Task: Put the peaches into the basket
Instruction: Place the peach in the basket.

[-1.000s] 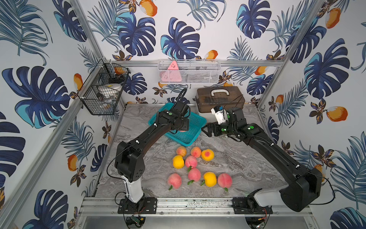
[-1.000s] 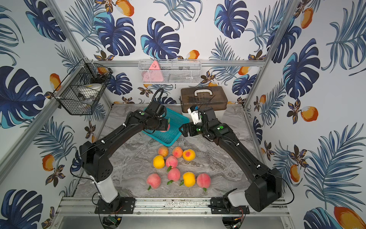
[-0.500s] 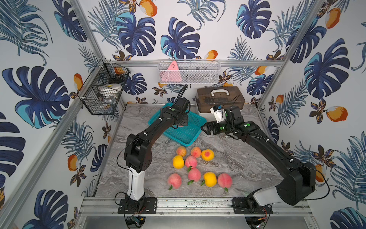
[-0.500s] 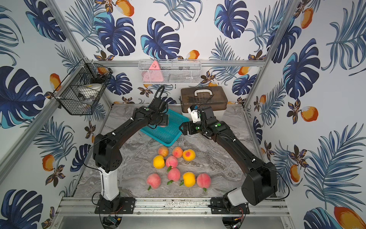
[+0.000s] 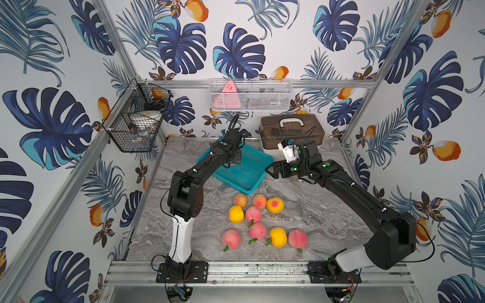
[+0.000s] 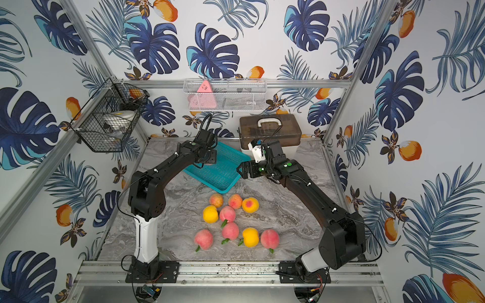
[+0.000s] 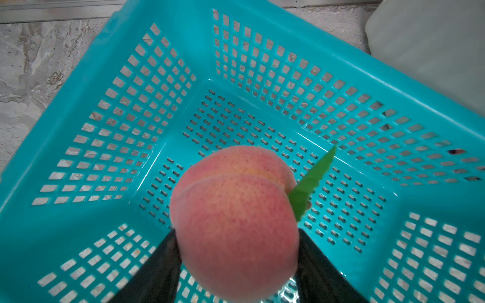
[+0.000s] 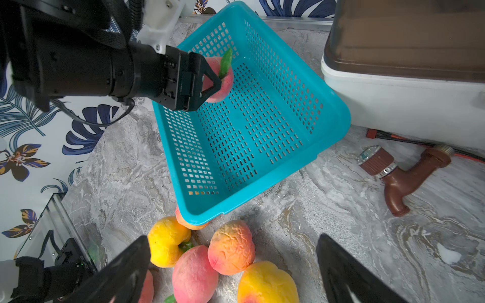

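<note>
Next, my left gripper lowers the pink peach into the basket toward the bottom by the basket's far corner point(image 7: 225, 118) and releases it there, because that bottom is still bare.
The teal basket point(image 5: 249, 170) point(image 6: 223, 173) stands at the back middle of the table. My left gripper point(image 5: 232, 160) point(image 7: 236, 236) point(image 8: 207, 78) hangs over the basket's inside point(image 7: 105, 65), shut on a pink peach point(image 7: 236, 223) point(image 8: 225, 84) with a green leaf. Nothing lies on the basket's floor point(image 8: 262, 131). Several pink and yellow peaches point(image 5: 253, 213) point(image 6: 227, 213) point(image 8: 231, 246) lie in a cluster in front of it. My right gripper point(image 5: 270, 170) point(image 6: 240, 170) point(image 8: 232, 240) stands open and holds nothing, just right of the basket's rim.
A brown-lidded box point(image 5: 291, 131) sits right behind the basket. A brown tap fitting point(image 8: 401, 178) and a thin red and black tool point(image 8: 393, 137) lie beside it. On the walls hang a black wire rack point(image 5: 136, 126) and a white mesh tray point(image 5: 250, 94).
The left arm has lowered the peach over the basket, carrying it toward the back. The right gripper has edged a little toward the basket.
</note>
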Controlling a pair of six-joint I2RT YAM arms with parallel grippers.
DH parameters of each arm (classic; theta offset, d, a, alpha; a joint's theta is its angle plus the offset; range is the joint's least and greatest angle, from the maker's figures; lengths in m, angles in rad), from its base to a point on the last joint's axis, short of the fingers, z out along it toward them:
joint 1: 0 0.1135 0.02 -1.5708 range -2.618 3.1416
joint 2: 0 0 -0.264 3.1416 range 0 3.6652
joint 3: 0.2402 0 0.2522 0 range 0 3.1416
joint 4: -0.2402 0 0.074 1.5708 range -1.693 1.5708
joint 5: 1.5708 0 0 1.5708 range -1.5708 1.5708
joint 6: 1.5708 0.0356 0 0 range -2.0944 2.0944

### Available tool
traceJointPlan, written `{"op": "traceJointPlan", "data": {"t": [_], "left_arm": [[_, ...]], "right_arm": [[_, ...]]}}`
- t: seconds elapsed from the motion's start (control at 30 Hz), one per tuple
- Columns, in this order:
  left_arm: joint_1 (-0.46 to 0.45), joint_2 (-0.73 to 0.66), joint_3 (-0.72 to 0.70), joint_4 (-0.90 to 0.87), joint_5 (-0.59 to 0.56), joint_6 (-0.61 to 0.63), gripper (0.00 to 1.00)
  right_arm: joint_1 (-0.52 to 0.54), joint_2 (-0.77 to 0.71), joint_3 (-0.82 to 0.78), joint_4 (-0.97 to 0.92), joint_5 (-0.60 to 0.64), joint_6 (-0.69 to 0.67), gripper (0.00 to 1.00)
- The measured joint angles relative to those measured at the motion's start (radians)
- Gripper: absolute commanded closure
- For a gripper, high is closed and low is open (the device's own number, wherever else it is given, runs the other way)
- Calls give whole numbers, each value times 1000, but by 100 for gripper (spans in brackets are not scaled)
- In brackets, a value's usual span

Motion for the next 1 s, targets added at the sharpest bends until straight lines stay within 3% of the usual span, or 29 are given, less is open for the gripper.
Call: {"op": "traceJointPlan", "data": {"t": [1.0], "left_arm": [[16, 161, 70, 193, -115, 127, 37]], "right_arm": [[0, 5, -38, 45, -40, 19, 0]]}}
